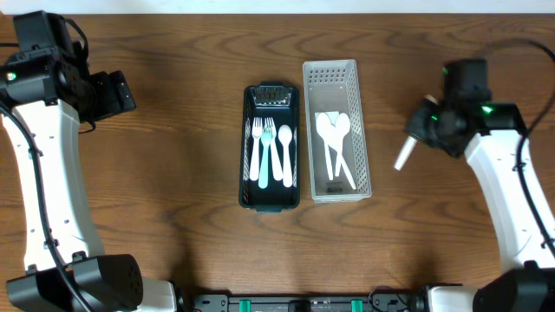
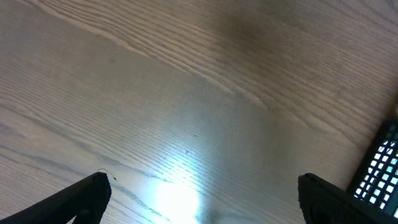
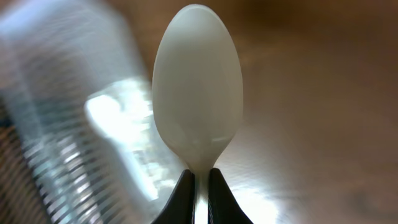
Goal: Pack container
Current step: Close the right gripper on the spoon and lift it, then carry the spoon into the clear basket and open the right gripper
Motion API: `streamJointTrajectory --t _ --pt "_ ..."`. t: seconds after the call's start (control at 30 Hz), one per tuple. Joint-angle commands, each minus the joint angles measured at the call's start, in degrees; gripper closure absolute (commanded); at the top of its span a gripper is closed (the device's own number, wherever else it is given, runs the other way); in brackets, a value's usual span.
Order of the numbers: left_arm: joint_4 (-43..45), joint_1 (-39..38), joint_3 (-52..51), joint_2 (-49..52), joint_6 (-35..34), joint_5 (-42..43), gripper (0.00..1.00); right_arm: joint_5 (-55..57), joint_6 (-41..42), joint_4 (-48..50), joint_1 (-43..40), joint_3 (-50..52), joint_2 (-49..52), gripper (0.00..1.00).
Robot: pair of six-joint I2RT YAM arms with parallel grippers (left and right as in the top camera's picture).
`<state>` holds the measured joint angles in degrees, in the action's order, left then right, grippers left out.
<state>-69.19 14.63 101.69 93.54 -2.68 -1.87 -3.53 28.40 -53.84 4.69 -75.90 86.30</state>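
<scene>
I need to move my right gripper to the left in the overhead view, lower it over the white spoons and release my own, because white spoons are already in the basket (image 1: 361, 121).
A dark green container (image 1: 245, 165) at the table's middle holds forks and a spoon in white and pale blue (image 1: 270, 149). Beside it on the right, a white perforated basket (image 1: 361, 121) holds white spoons (image 1: 335, 139). My right gripper (image 1: 416, 139) is to the right of the basket, shut on a white spoon (image 3: 198, 93) whose bowl stands up before the wrist camera; the spoon also shows from overhead (image 1: 404, 157). My left gripper (image 2: 199, 196) is open and empty over bare wood at the far left (image 1: 117, 94).
A corner of the dark container (image 2: 379, 171) shows at the right edge of the left wrist view. The basket (image 3: 56, 118) is blurred at the left of the right wrist view. Bare wood lies on both sides of the two containers.
</scene>
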Motion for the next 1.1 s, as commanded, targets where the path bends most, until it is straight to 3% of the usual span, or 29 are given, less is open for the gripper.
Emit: streamJointTrajectory --t 0.0,0.33,0.7,0.73,0.83,0.9,1.07 --pt "-0.22 0.09 -0.37 0.66 0.96 -0.28 0.02 -3.52 -9.31 -1.84 5.88 -4.96 0.66 0.99" --pt "-0.24 0.09 -0.37 0.66 0.96 -0.28 0.02 -2.71 -14.67 -2.80 15.76 -6.64 11.08 0.99" --pt "-0.46 0.09 -0.37 0.66 0.96 -0.28 0.02 -2.73 -17.51 -0.94 17.94 -6.64 24.44 0.99" --pt "-0.48 0.09 -0.37 0.66 0.96 -0.28 0.02 -2.73 -18.32 -0.85 17.92 -6.64 24.46 0.97" --pt "-0.48 0.09 -0.37 0.66 0.96 -0.28 0.02 -2.73 -19.89 -0.76 17.90 -6.97 24.06 0.76" --pt "-0.61 0.09 -0.37 0.66 0.96 -0.28 0.02 -2.73 -20.65 -1.14 17.88 -7.82 23.91 0.69" --pt "-0.63 0.09 -0.37 0.66 0.96 -0.28 0.02 -2.64 -21.84 -5.49 17.84 -15.52 23.82 0.68"
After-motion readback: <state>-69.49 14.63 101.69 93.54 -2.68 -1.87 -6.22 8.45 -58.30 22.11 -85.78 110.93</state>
